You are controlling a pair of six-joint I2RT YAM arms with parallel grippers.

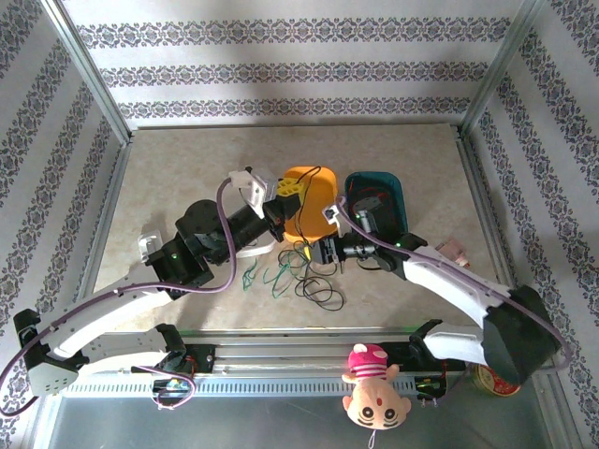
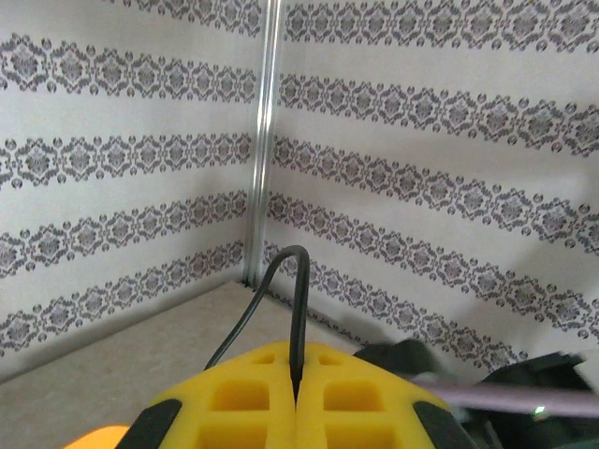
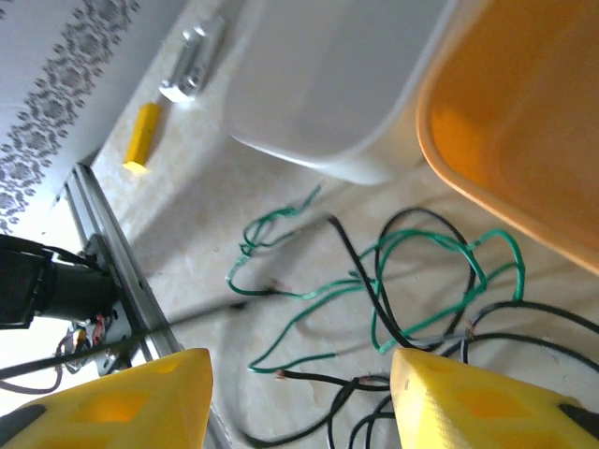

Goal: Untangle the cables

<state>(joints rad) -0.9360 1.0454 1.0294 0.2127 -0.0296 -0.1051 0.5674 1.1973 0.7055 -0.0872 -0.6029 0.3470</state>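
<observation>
I will next lower my right gripper, fingers apart, onto the piece of cable framed (image 1: 307,267) (image 3: 335,408) between them and close, as the black cable's loops lie below.
Thin green wires (image 1: 273,279) and black wires (image 1: 323,295) lie in tangled loops on the table in front of the orange bin (image 1: 314,220). My left gripper (image 1: 286,190) is raised over that bin and shut on a black cable (image 2: 298,299), which arches up out of its yellow fingertips (image 2: 253,398) and drops away to the left. My right gripper (image 1: 326,251) hovers open just above the tangle. In the right wrist view its gripper (image 3: 299,402) frames green loops (image 3: 412,245) crossed by black strands (image 3: 374,379), with nothing between the fingers.
A teal bin (image 1: 384,192) sits right of the orange one and a white container (image 3: 328,84) lies to its left. A small yellow piece (image 3: 142,136) and a metal part (image 3: 192,61) lie on the table. A doll (image 1: 372,385) hangs at the front rail.
</observation>
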